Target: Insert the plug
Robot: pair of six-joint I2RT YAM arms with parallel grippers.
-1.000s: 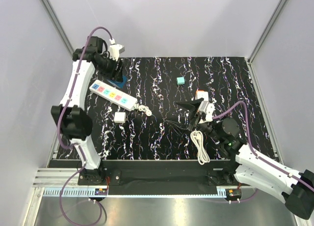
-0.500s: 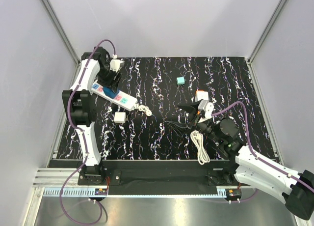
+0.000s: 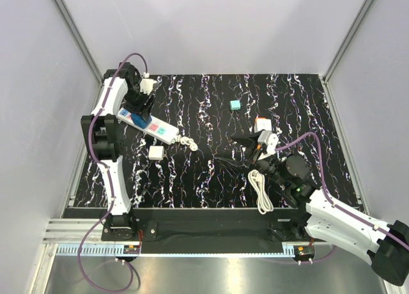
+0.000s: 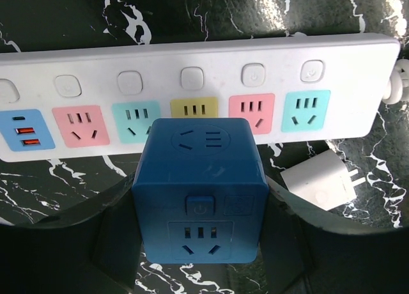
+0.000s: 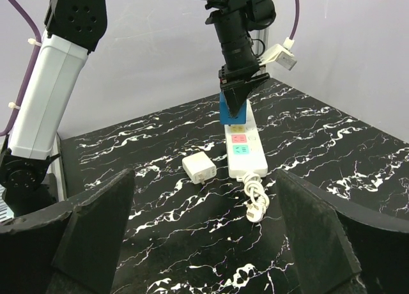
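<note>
My left gripper holds the blue cube and should next lower it onto the yellow socket of the power strip (image 4: 194, 107) to release it there, because that socket's slots still look empty.
My left gripper (image 3: 142, 107) is shut on a blue cube socket adapter (image 4: 200, 192) and holds it just above the middle sockets of a white power strip with coloured sockets (image 4: 345, 83). The right wrist view shows the blue cube (image 5: 231, 108) over the strip's far part (image 5: 244, 154). The plug, a small white block (image 3: 155, 153), lies loose on the table beside the strip, also in the left wrist view (image 4: 317, 177) and the right wrist view (image 5: 199, 168). My right gripper (image 3: 254, 145) is open and empty at mid-table, jaws wide apart (image 5: 203, 201).
A tiny teal cube (image 3: 235, 105) lies at the back centre. A white-and-orange object (image 3: 262, 123) sits just behind my right gripper. A coiled white cable (image 3: 259, 190) lies near the front. The strip's knotted cord and plug (image 5: 254, 201) trail off its near end.
My left arm has swung forward from the back corner and lowered the blue cube over the white strip. The right arm has barely moved.
</note>
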